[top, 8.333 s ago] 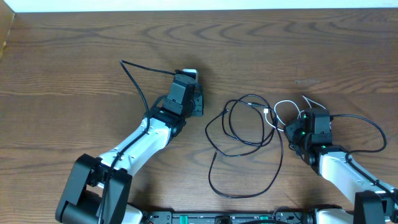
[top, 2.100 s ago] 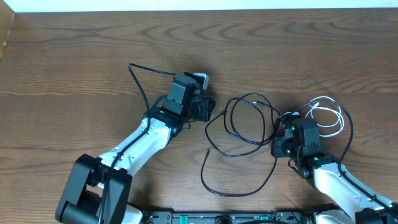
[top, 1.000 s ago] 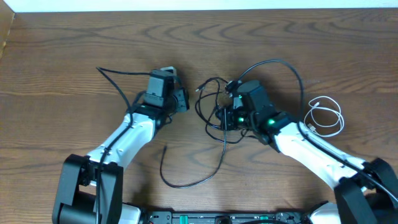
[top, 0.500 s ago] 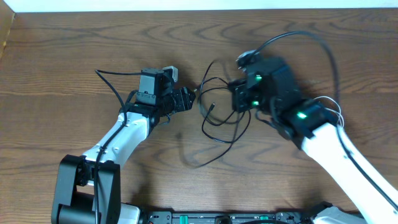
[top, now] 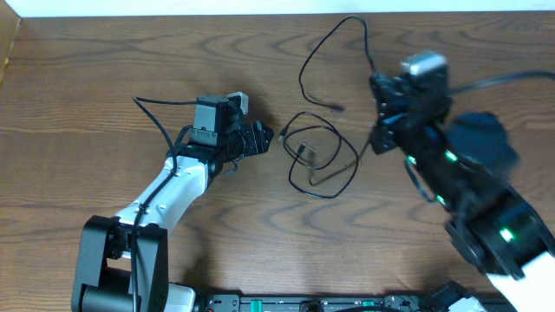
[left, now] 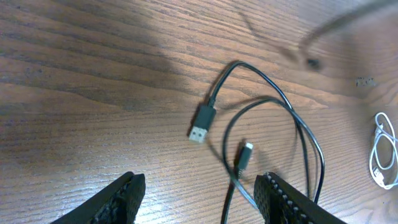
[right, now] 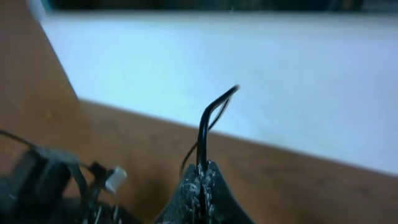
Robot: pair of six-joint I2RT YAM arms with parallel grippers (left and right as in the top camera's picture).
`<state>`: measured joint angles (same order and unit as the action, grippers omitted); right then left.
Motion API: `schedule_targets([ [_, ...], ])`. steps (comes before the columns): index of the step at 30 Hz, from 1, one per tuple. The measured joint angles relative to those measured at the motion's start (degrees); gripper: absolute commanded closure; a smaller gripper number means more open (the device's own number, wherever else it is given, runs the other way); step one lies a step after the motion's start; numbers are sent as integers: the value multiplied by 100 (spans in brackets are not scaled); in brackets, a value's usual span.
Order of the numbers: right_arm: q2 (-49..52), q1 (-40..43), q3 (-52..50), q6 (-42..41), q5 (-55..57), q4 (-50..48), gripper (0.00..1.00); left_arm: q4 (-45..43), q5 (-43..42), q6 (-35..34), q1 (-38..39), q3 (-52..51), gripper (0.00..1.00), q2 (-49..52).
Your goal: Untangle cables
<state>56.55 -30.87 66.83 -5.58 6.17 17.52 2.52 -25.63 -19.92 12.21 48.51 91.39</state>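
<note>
I will swing my right gripper to the right in the overhead view and lower it beside the white cord [left: 382, 155] to let go of the piece of black cord, because that spot is clear of the loops.
The black cord [top: 323, 158] lies in loose loops at mid-table, and a second black cord [top: 347, 21] rises toward the back. My right gripper [top: 380, 87], lifted high and blurred, is shut on that second cord; the right wrist view shows the second black cord [right: 204, 134] pinched at the gripper [right: 202, 177]. Just left of the loops, low over the table, sits my left gripper [top: 264, 139]. It stands open [left: 202, 199], with the USB plug [left: 200, 124] and a small plug [left: 244, 152] ahead of it. A cord strand runs close to its right finger [left: 280, 196]. The white cord [left: 382, 155] shows only at the left wrist view's right edge; overhead my right arm hides it.
A thick black wire [top: 156, 108] arcs from the left arm over the table. Another thick wire [top: 512, 78] trails from the right arm. The table's far edge meets a white strip [top: 217, 7]. A box corner [top: 9, 43] sits at the far left.
My right arm has risen and swung toward the back right, carrying the second black cord and drawing it up out of the loops. The left gripper has opened from almost shut to just over halfway.
</note>
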Motion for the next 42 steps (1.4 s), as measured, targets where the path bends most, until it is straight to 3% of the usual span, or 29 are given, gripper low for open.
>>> schedule_targets([
  [8,-557,-2,0,46,1121,22,99,0,0,0,0,0,37,0],
  [15,-529,-2,0,66,2037,302,99,0,0,0,0,0,38,0],
  [20,-372,122,0,236,2769,-20,99,2,-2,0,0,0,38,0],
  [25,39,844,0,772,3254,-459,99,0,0,0,0,0,38,0],
  [29,481,1705,2,874,3388,-267,99,4,0,0,0,0,38,0],
  [42,1705,3429,9,-258,3460,1617,98,0,0,0,0,0,38,0],
])
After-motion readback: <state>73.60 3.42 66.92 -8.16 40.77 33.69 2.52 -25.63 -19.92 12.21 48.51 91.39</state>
